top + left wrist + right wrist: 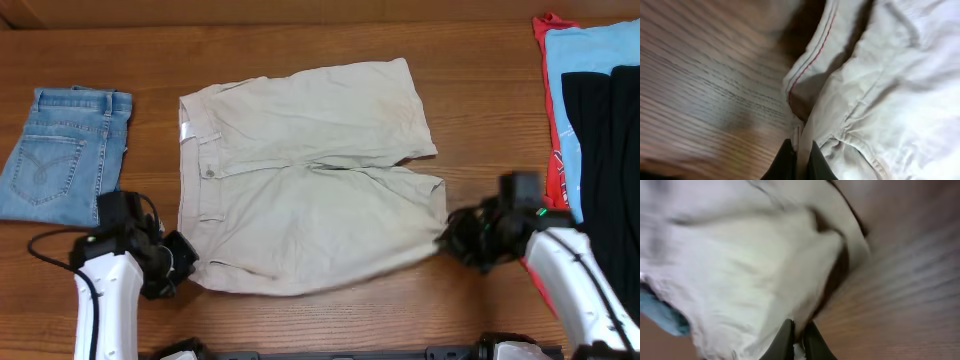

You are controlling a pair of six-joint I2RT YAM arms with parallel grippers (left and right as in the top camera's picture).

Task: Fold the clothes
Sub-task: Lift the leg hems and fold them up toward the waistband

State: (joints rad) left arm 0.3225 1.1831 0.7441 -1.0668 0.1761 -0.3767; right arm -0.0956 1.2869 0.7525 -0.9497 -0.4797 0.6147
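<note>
The shorts lie unfolded, so my left gripper will lift the near waistband corner, carry it outward to the far waistband corner (188, 101) and release it there.
Light beige khaki shorts (300, 180) are in the middle of the wooden table, their near edge lifted off it by both grippers, waistband to the left, legs to the right. My left gripper (178, 262) is shut on the near waistband corner; in the left wrist view (800, 155) the fabric edge runs between the black fingers. My right gripper (452, 238) is shut on the near leg's hem corner, and the cloth (740, 270) is pinched between its fingers (797, 335). Folded denim-blue shorts (62, 152) lie at the left. A pile of red (556, 160), light-blue (590, 70) and black (610, 150) garments lies at the right edge.
The table (480, 80) is brown wood. Black cables run beside my left arm (45, 245). The denim shorts and the garment pile flank the khaki shorts on either side.
</note>
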